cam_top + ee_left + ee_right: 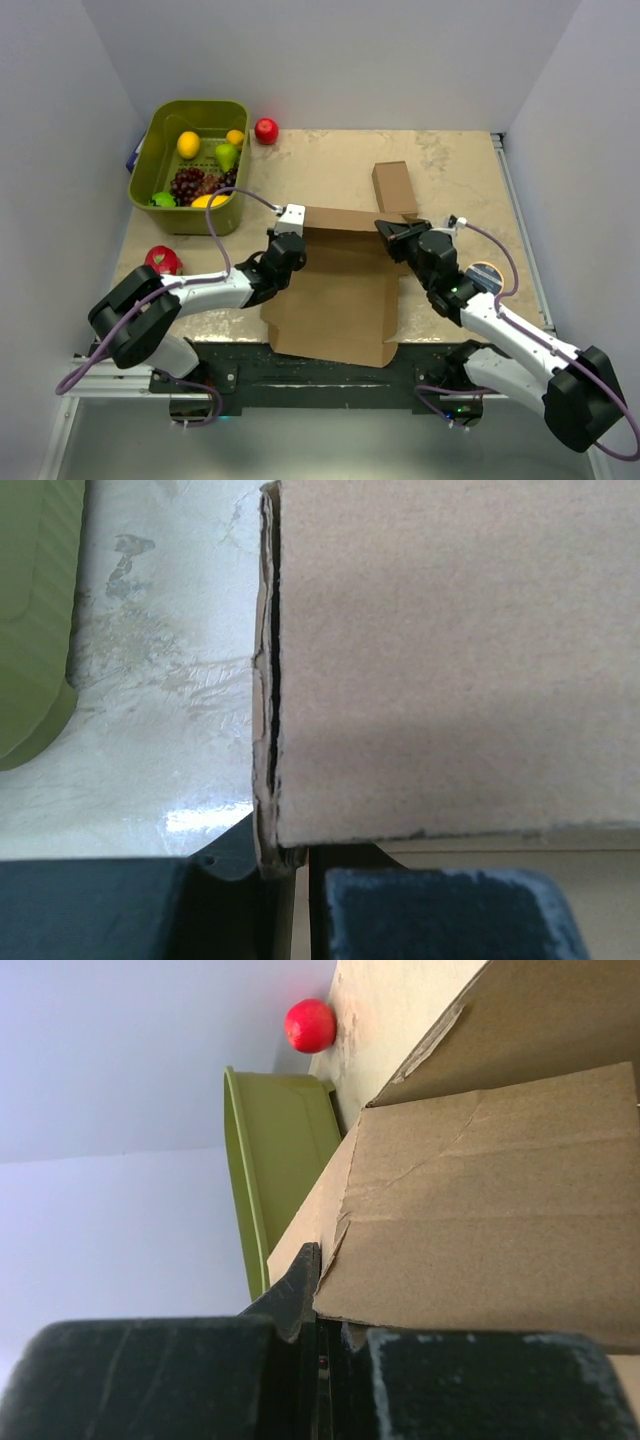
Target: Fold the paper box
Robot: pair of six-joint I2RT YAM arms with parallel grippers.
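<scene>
The back side of the box is already standing up, so next I need to move my left gripper to the left in the top view, toward the green bin, and release the paper box's doubled edge (pixel 305 217) (pixel 267 720).
The paper box (pixel 335 290) is a large brown cardboard piece lying in the middle of the table, with its back wall raised. My left gripper (pixel 285 245) is at its left rear corner. In the left wrist view this gripper (pixel 290 865) is shut on the doubled edge of the paper box (pixel 450 660). My right gripper (pixel 392 235) is at the right rear corner. The right wrist view shows that gripper (pixel 322 1310) shut on the edge of a creased panel of the paper box (pixel 490 1210).
A green bin (pixel 197 102) holding several fruits stands at the back left. A red apple (pixel 266 130) lies beside it, and another red fruit (pixel 163 260) lies near the left arm. A smaller brown cardboard piece (pixel 395 188) stands behind the right rear corner.
</scene>
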